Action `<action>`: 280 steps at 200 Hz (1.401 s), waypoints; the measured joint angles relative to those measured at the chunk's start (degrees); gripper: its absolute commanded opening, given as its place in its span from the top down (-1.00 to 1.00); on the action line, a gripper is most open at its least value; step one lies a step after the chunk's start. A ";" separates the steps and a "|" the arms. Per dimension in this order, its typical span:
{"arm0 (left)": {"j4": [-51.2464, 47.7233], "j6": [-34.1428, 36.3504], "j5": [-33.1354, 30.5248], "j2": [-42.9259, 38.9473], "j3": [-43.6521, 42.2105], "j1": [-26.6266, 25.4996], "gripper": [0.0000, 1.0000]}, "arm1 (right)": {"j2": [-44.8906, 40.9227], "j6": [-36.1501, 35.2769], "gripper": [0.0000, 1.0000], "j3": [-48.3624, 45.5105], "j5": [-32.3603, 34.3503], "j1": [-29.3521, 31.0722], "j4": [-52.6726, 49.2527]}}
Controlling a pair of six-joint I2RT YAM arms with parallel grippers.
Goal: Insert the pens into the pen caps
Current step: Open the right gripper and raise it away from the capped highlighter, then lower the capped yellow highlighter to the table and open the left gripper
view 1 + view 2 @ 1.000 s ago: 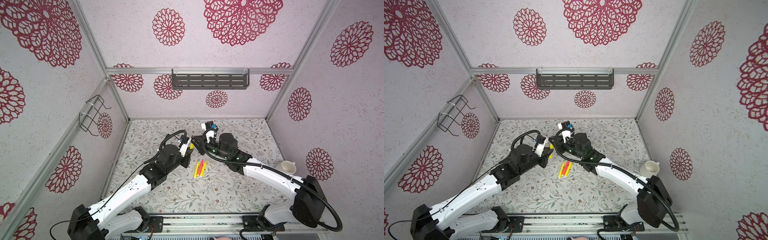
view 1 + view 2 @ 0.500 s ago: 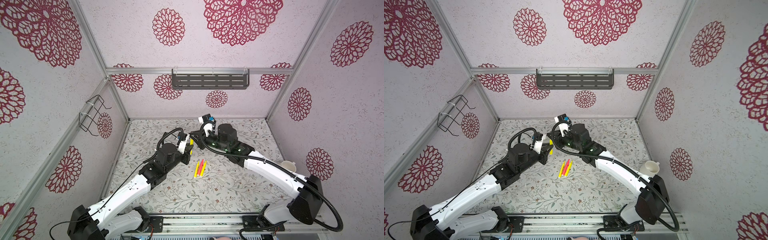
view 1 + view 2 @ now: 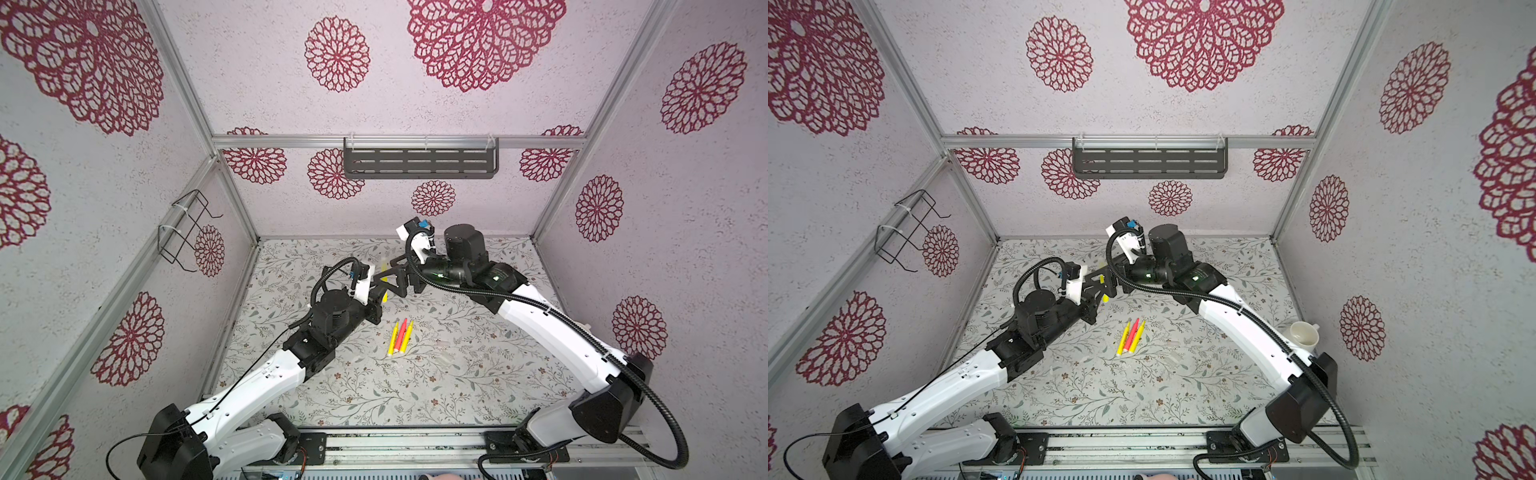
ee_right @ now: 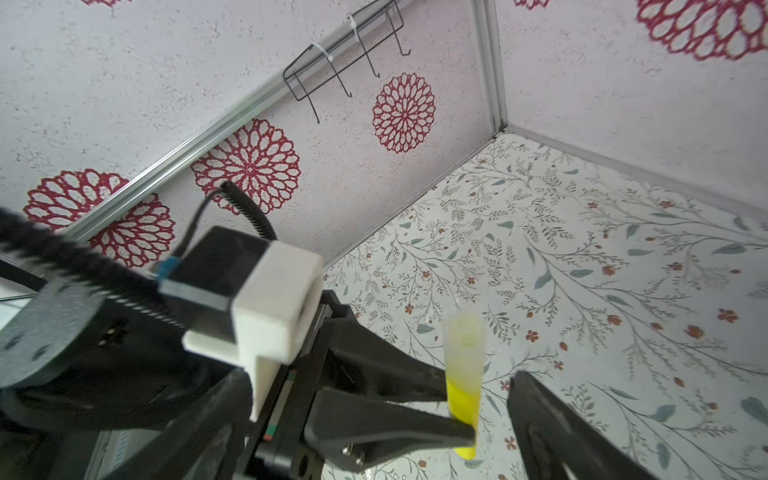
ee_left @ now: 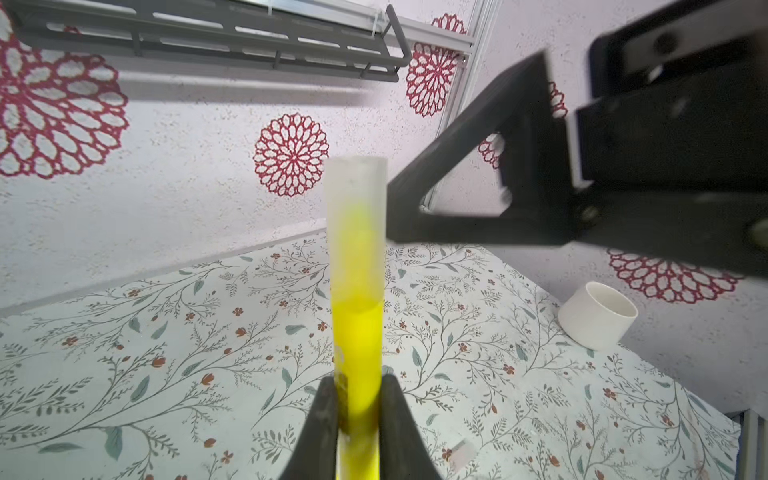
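The pen has its cap on, so my left gripper should next tilt down and go lower toward the side of the wire rack, where bare tabletop is below it, to release.
My left gripper (image 5: 358, 388) is shut on a yellow pen (image 5: 357, 353), held upright above the floral table near the back. A clear pen cap (image 5: 356, 199) sits over the pen's upper end. My right gripper (image 3: 388, 276) is open around the cap, with one finger (image 4: 548, 424) clear of it and another (image 5: 478, 166) beside it. Two more yellow pens (image 3: 392, 338) (image 3: 408, 334) and a red-pink pen (image 3: 401, 336) lie side by side mid-table. A loose clear cap (image 3: 447, 360) lies to their right.
A white cup (image 3: 1303, 333) stands at the table's right edge, behind my right arm. A grey slotted shelf (image 3: 419, 163) hangs on the back wall, and a wire rack (image 3: 187, 228) on the left wall.
My right gripper was shut on the cap and has opened. The cap stays on the yellow pen. Both grippers have risen slightly towards the back.
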 measured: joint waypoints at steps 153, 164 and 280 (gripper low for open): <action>-26.67 -7.39 -2.27 22.97 17.18 10.62 1.00 | -9.86 -4.35 -0.98 -12.61 16.44 -5.90 -6.43; -29.92 -8.41 -1.95 25.68 18.71 12.81 1.00 | -9.86 -4.35 -0.98 -12.98 16.44 -5.97 -6.43; -43.06 -10.32 8.52 42.66 24.24 28.06 1.00 | -9.46 -3.69 -0.98 -14.82 15.10 -6.05 -3.19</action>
